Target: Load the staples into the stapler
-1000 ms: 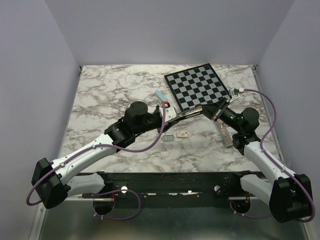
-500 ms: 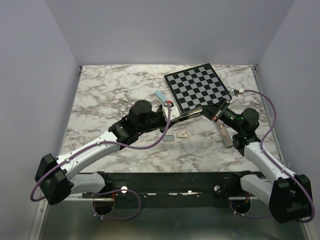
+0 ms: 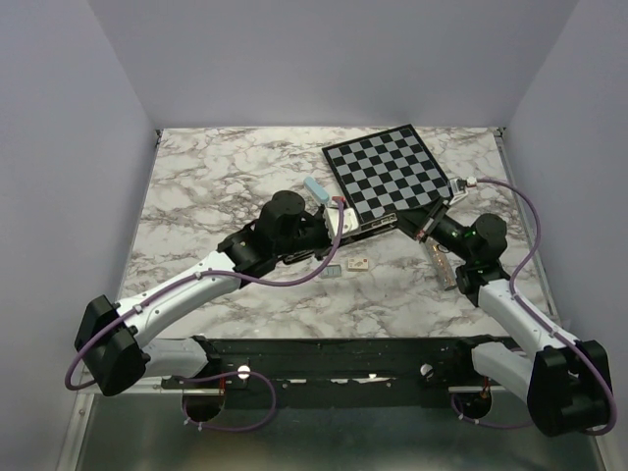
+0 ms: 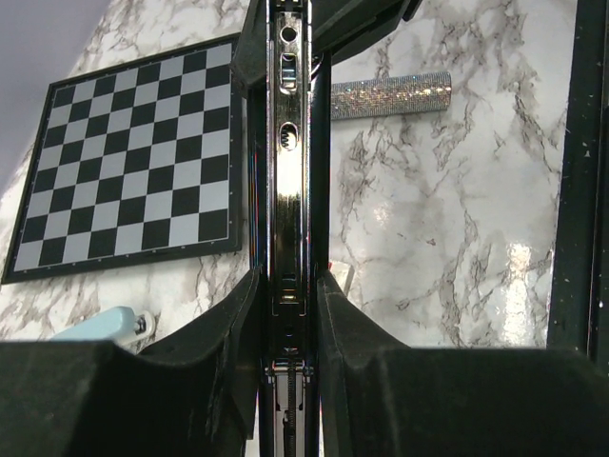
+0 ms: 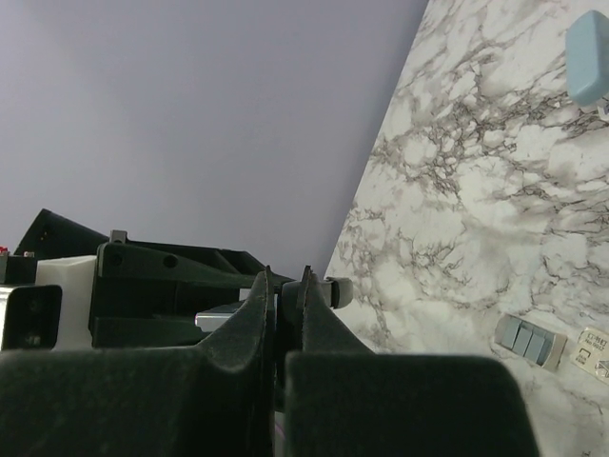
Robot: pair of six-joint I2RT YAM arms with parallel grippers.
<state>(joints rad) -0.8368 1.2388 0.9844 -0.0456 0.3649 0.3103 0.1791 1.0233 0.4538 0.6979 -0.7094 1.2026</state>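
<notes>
The staples still lie unloaded, so my left gripper should next lower toward the left in the top view and release the stapler onto bare marble beside them.
The slim black stapler (image 3: 371, 225) is held off the table between both grippers, in front of the checkerboard. My left gripper (image 3: 334, 226) is shut on its middle. In the left wrist view the open shiny metal channel (image 4: 287, 143) runs up from between my fingers (image 4: 238, 324). My right gripper (image 3: 407, 218) is shut on the stapler's right end; in the right wrist view a thin black part (image 5: 324, 288) sits pinched between the fingers. The staples (image 3: 332, 270), a small grey strip, lie on the marble below the stapler; they also show in the right wrist view (image 5: 530, 340).
A small cream box (image 3: 358, 263) lies right of the staples. A glittery clear tube (image 3: 440, 260) lies beside the right arm. A checkerboard (image 3: 388, 169) lies at the back right. A light blue object (image 3: 314, 186) sits left of it.
My left arm has moved right and forward, bringing its gripper further along the stapler toward the right gripper. The right arm has barely moved. The staples have not moved.
</notes>
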